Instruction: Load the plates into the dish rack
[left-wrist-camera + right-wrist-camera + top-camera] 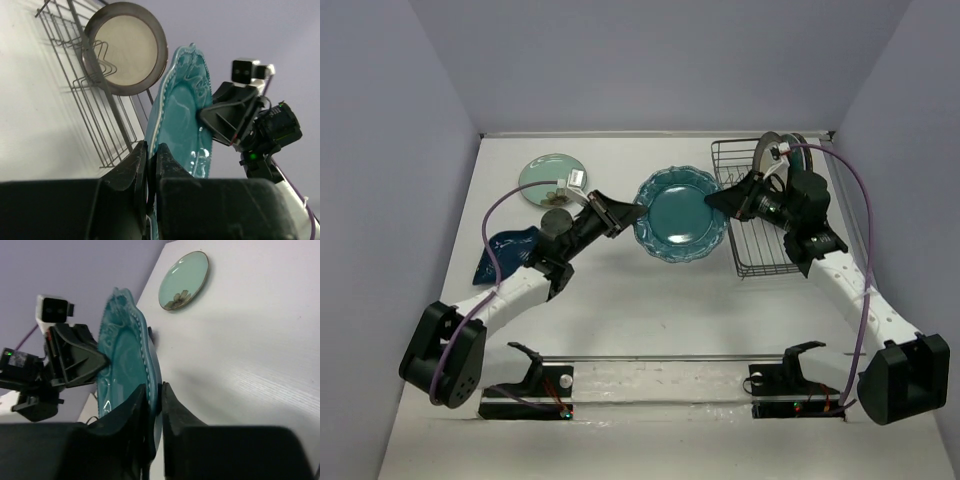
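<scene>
My right gripper swings outward next, turning over the rack [757,250], and lowers the plate into the wire slots [745,164] beside the cream plate, since those stand empty.
The scalloped teal plate [678,218] is held above the table between both arms. My left gripper [636,213] is shut on its left rim, and my right gripper [717,200] is shut on its right rim. In the left wrist view the jaws [151,156] pinch the plate's edge [182,107]; in the right wrist view the jaws [155,390] do the same on the plate [125,352]. The black wire dish rack [757,250] stands just right of the plate. A cream plate with a brown rim [125,47] stands upright at the rack's far end [772,152].
A mint green plate [552,178] lies flat at the back left, also in the right wrist view [183,280]. A glossy dark blue plate [508,250] lies at the left, partly under my left arm. Walls close in on both sides.
</scene>
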